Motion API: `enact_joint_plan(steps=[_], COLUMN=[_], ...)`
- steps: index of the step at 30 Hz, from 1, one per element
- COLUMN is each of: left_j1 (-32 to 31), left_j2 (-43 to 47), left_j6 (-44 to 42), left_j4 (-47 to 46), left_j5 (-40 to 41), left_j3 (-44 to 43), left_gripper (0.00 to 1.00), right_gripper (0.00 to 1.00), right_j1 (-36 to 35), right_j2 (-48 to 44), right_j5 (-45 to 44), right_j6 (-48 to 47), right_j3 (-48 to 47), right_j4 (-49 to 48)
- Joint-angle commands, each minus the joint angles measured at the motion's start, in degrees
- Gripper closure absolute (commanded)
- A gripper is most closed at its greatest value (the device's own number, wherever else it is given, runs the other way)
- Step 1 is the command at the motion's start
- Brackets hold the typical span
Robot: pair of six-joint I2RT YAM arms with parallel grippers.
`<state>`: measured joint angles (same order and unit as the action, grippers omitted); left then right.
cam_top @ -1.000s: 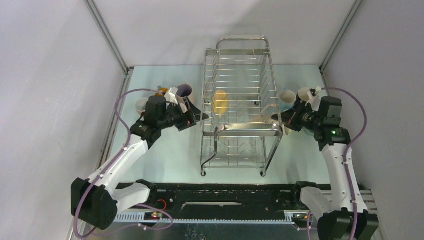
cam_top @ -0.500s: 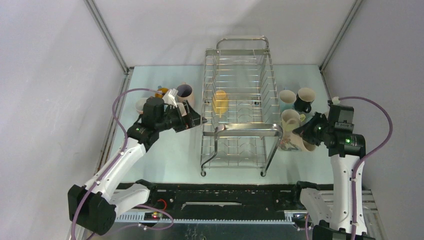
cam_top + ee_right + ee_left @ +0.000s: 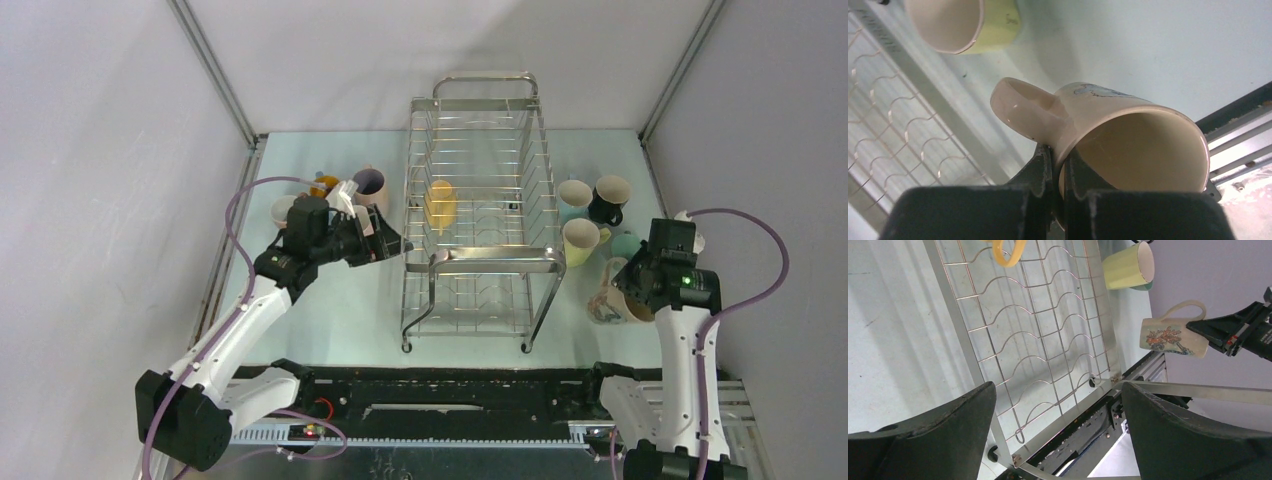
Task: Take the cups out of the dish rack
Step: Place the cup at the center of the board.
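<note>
I will move my right gripper toward the right in the top view and down to the tabletop's near corner, which is free of cups, to release the cream cup there.
The chrome wire dish rack point(image 3: 480, 255) stands mid-table; a yellow cup point(image 3: 440, 204) stands upside down inside it. My right gripper point(image 3: 622, 296) is shut on the rim of a cream cup with a printed picture point(image 3: 605, 305), held right of the rack's front; in the right wrist view the fingers point(image 3: 1045, 165) pinch its wall point(image 3: 1128, 130). My left gripper point(image 3: 395, 243) is open and empty at the rack's left side; its fingers point(image 3: 938, 425) frame the rack's lower wire tier point(image 3: 1038, 335). The cream cup also shows there point(image 3: 1173, 337).
Right of the rack stand a pale green cup point(image 3: 580, 240), a light blue cup point(image 3: 574, 196), a black cup point(image 3: 609, 196) and a teal one point(image 3: 626, 243). Left of the rack stand a pink cup point(image 3: 370, 186), a white cup point(image 3: 284, 211) and an orange one point(image 3: 321, 183).
My right gripper has pulled back from the rack's right side toward the near right, carrying the cream cup. My left gripper has drawn slightly away from the rack.
</note>
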<state>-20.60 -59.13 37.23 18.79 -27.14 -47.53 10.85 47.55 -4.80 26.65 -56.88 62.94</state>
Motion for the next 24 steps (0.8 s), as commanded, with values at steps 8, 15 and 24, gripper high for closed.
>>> enact_joint_plan(steps=[8, 15, 24], left_j1=[0.4, 0.4, 0.4], left_j2=[1.5, 1.2, 0.4], left_j6=[-2.1, -2.2, -2.6], left_j4=[0.0, 0.0, 0.3], left_j5=[0.4, 0.4, -0.4], left_j3=[1.6, 1.9, 1.7], left_gripper=[0.0, 0.0, 0.0], right_gripper=[1.0, 1.0, 1.0], right_j1=[0.1, 0.8, 11.1], right_j2=[4.8, 9.5, 11.7], right_j5=[-9.8, -13.0, -9.4], right_j6=[1.8, 1.3, -1.9], right_j3=[2.3, 2.5, 2.4], right_j4=[-11.1, -11.6, -12.1])
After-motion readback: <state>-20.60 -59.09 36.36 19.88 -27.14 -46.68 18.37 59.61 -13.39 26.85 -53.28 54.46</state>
